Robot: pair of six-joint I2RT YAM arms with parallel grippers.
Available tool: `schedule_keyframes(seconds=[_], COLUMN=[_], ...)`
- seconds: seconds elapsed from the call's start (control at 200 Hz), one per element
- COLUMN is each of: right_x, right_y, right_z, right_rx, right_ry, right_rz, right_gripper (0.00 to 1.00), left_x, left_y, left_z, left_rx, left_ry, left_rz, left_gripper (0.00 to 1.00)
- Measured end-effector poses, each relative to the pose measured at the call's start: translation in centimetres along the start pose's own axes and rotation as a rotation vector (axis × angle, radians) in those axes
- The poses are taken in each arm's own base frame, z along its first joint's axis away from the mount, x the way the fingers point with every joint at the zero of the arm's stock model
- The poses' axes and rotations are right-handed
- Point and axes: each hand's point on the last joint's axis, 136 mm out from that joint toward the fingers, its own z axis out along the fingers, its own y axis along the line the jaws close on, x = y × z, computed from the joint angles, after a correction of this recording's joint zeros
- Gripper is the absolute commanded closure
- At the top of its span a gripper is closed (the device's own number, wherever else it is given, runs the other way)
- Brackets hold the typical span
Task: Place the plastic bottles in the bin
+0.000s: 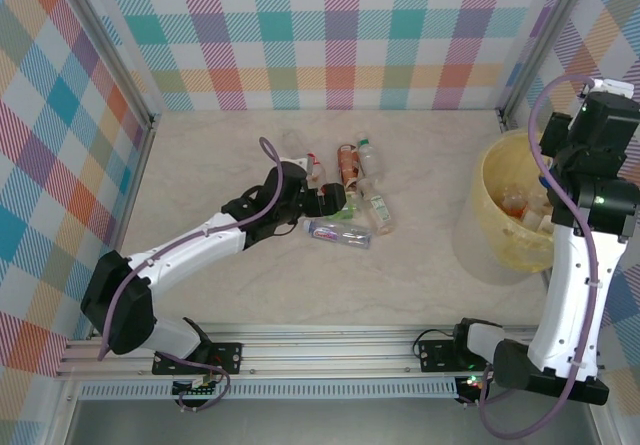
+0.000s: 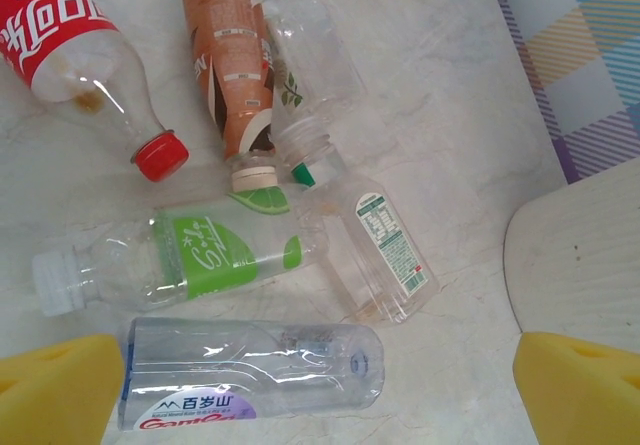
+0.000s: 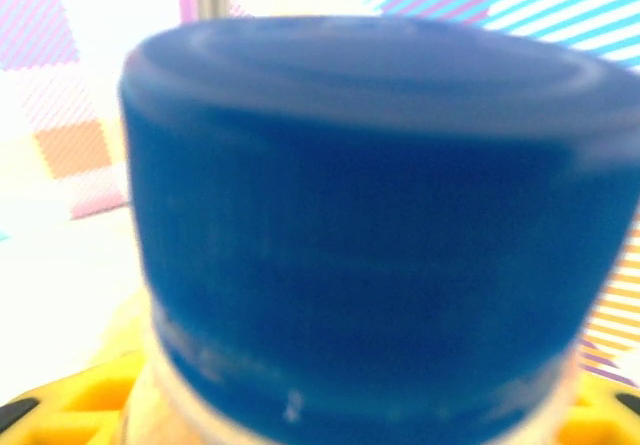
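Note:
A few bottles are already in the bin, so next my right gripper should lower away from the plaid backdrop, over the bin's opening [image 1: 522,187], and release the blue-capped bottle.
Several plastic bottles lie in a loose pile mid-table. A clear bottle with a purple-blue label [image 2: 250,370] [image 1: 338,232] lies crosswise between the wide-apart yellow fingers of my open left gripper [image 2: 320,390] [image 1: 333,203], which hovers over it without touching. Beyond it are a green-label bottle [image 2: 180,265], a square clear bottle [image 2: 375,245], an orange-brown one [image 2: 228,65] and a red-label, red-capped one [image 2: 80,60]. The pale-yellow bin [image 1: 500,227] stands at the right with a few bottles inside [image 1: 520,203]. My right arm is over the bin; my right gripper [image 3: 320,420] holds a blue-capped bottle [image 3: 370,225].
Plaid walls close in the table at the back and both sides. A metal post [image 1: 520,65] stands just behind the bin. A pale curved edge [image 2: 575,255] shows at the right of the left wrist view. Bare tabletop [image 1: 300,285] lies between the pile and the arm bases.

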Motion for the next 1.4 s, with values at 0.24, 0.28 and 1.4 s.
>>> schedule_keyframes(seconds=[0.24, 0.28, 1.4], right_x=[2.7, 3.3, 4.7], right_y=[-2.1, -2.4, 3.5], right_z=[3.1, 3.7, 3.4], right_rx=[0.175, 0.198, -0.203], right_ry=[0.099, 0.111, 0.069], right_rz=[-0.136, -0.152, 0.086], right_gripper=[0.53, 0.53, 0.0], left_x=[0.3, 0.2, -0.2], left_y=[0.4, 0.3, 1.4], left_z=[0.3, 0.3, 0.9], left_rx=[-0.021, -0.021, -0.104], left_ry=[0.014, 0.015, 0.011], left_rz=[-0.001, -0.001, -0.031], left_gripper=[0.0, 0.0, 0.0])
